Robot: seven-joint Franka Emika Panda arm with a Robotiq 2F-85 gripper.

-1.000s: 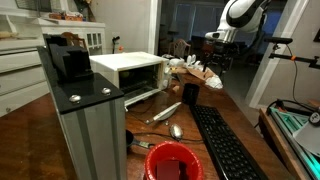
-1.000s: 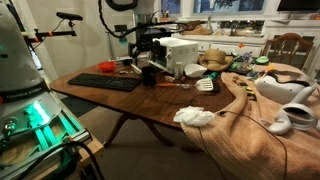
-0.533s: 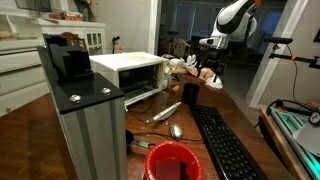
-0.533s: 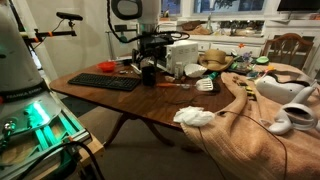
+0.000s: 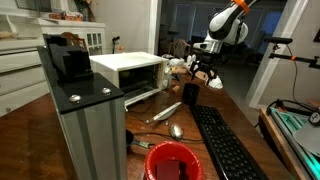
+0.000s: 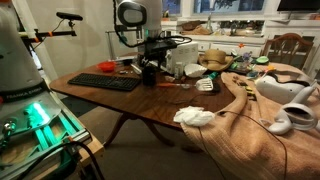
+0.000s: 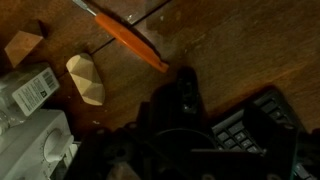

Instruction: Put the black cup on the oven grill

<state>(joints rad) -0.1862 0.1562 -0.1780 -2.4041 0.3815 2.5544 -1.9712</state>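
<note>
The black cup's rim is still just below my gripper's open fingers, so my gripper needs to lower them a little onto it and close next.
The black cup stands upright on the wooden table, in front of the white toaster oven. My gripper hangs open just above and slightly behind the cup, not touching it. In an exterior view the gripper is over the cup, beside the oven. The wrist view is dark. The cup's round rim shows faintly under the gripper, with one finger pointing at the table. A corner of the oven shows at the lower left.
A black keyboard lies next to the cup and also shows in the wrist view. An orange-handled tool and wooden blocks lie nearby. A red tub, a spoon and a tall grey cabinet stand in the foreground.
My gripper has come down and moved toward the cup and oven. The cup has not moved.
</note>
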